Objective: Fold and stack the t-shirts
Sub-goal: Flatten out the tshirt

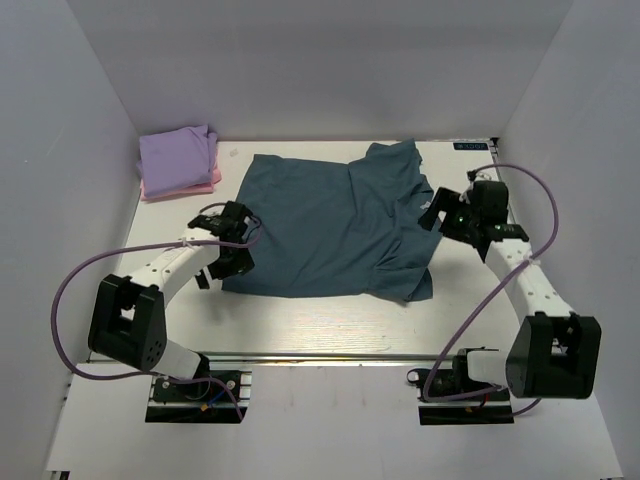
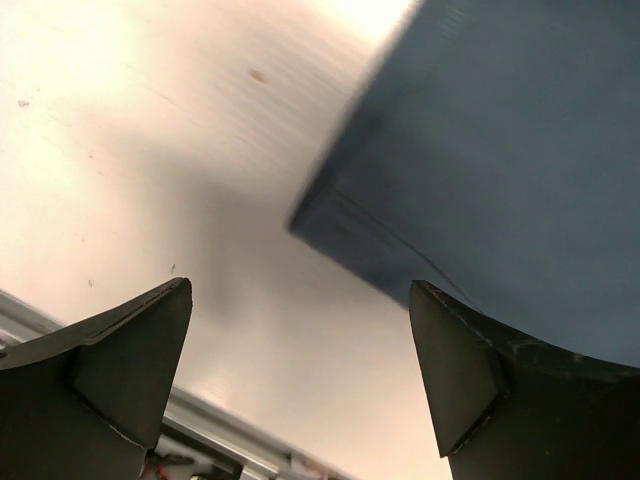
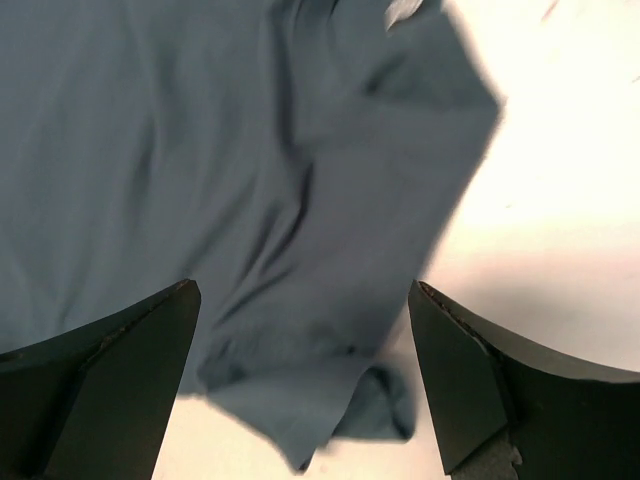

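Observation:
I will lower my left gripper onto the teal shirt's near corner (image 1: 227, 288) (image 2: 304, 226) below it, because that corner already points in between the open fingers.
A large dark teal-blue t-shirt (image 1: 335, 225) lies spread on the table, wrinkled on its right side. A folded lavender t-shirt (image 1: 177, 152) sits on a folded pink t-shirt (image 1: 205, 184) at the back left. My left gripper (image 1: 226, 262) is open and empty at the teal shirt's near left corner (image 2: 330, 215). My right gripper (image 1: 436, 214) is open and empty over the shirt's right edge, above a sleeve (image 3: 340, 300).
White walls close in the table (image 1: 330, 320) on the left, back and right. A metal rail (image 1: 330, 357) runs along the near edge by the arm bases. A small dark label (image 1: 470, 147) sits at the back right.

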